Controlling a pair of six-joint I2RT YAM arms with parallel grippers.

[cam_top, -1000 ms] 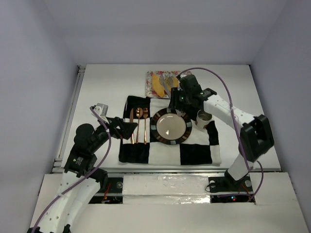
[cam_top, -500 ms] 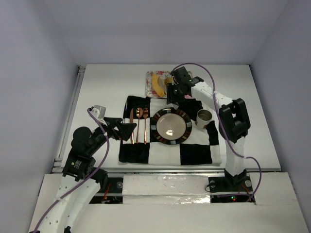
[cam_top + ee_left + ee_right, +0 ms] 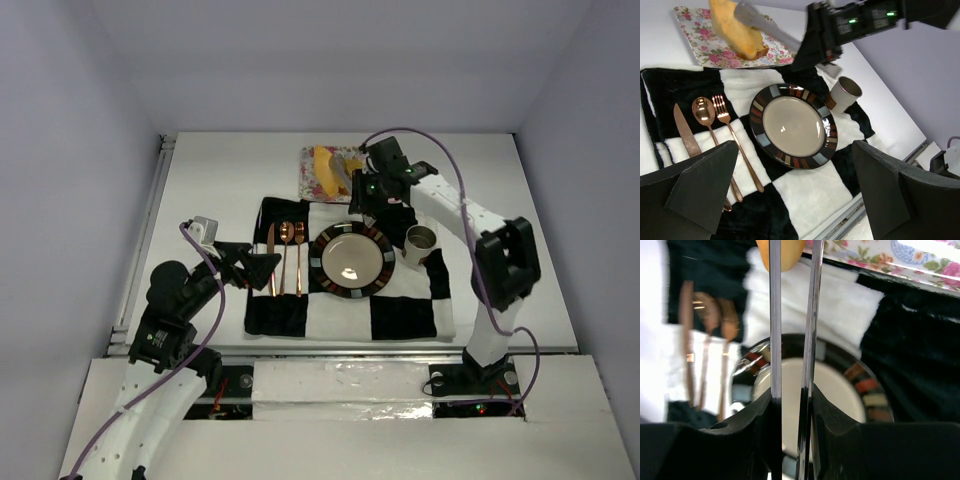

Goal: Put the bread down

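Note:
The bread goes down with my right gripper, drawn back from the tray, onto the plate's side by the fork (image 3: 762, 385) next for release, as the plate stands empty.
A yellow-orange piece of bread (image 3: 735, 27) sits over the floral tray (image 3: 705, 42) behind the round plate (image 3: 756, 107). It is pinched between the tips of metal tongs (image 3: 767, 30). My right gripper (image 3: 791, 394) is shut on the tongs (image 3: 774, 315), whose two blades run up to the bread (image 3: 787, 252) at the top edge. From above, the right gripper (image 3: 372, 190) stands between the plate (image 3: 318, 262) and the bread (image 3: 325, 172). I cannot tell if the bread is clear of the tray. My left gripper (image 3: 792, 150) hangs open and empty over the cloth's left side.
A black-and-white checked cloth (image 3: 400, 315) lies under the plate. A copper knife, spoon and fork (image 3: 285, 255) lie to the plate's left. A small cup (image 3: 420, 243) stands to its right. The table's raised edge rail (image 3: 140, 250) runs along the left.
The right arm has swung at the tray, and its jaws have squeezed the tongs narrower onto the bread. The left arm has stayed where it was, open.

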